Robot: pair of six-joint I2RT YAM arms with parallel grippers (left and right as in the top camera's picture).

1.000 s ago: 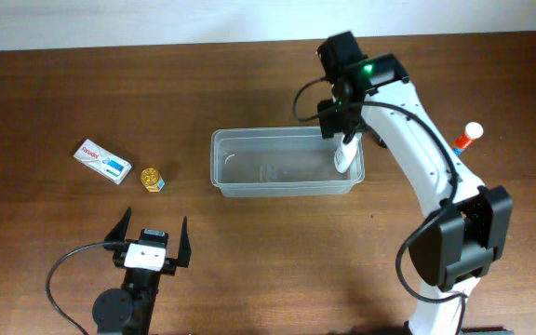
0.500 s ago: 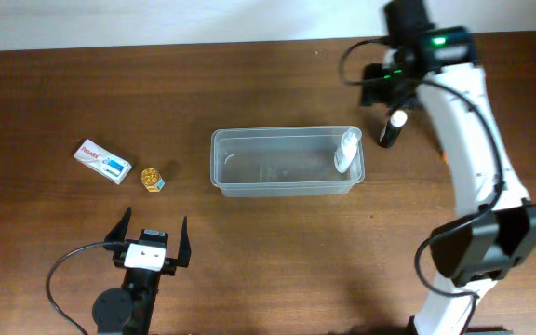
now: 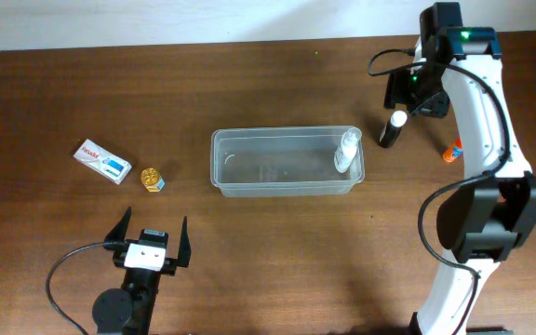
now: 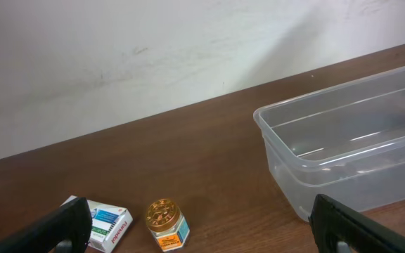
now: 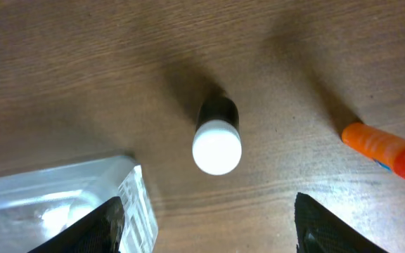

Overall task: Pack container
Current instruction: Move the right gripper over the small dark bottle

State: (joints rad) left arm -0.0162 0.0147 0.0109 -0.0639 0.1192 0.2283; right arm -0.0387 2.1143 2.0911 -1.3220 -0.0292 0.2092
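Observation:
The dark body is next for my right gripper, which will go down past the white cap to get there.
The clear plastic container (image 3: 249, 177) sits mid-table with a white bottle (image 3: 345, 152) standing in its right end. My right gripper (image 3: 406, 100) is open and empty, just above an upright black tube with a white cap (image 3: 391, 128) right of the container. In the right wrist view the tube (image 5: 217, 144) stands between and ahead of the open fingers (image 5: 216, 235), with the container's corner (image 5: 62, 193) at lower left. My left gripper (image 3: 147, 244) is open and empty near the front edge. Its view (image 4: 202, 242) shows the container (image 4: 343, 140) at right.
An orange tube (image 3: 452, 150) lies right of the black tube, partly under the right arm; it also shows in the right wrist view (image 5: 392, 151). A white box (image 3: 100, 160) and a gold-lidded jar (image 3: 152, 179) sit left of the container, also in the left wrist view: box (image 4: 107, 221), jar (image 4: 166, 223).
My right gripper let go of the white bottle in the container's right end, then moved right and back to above the black tube. The left arm has not moved.

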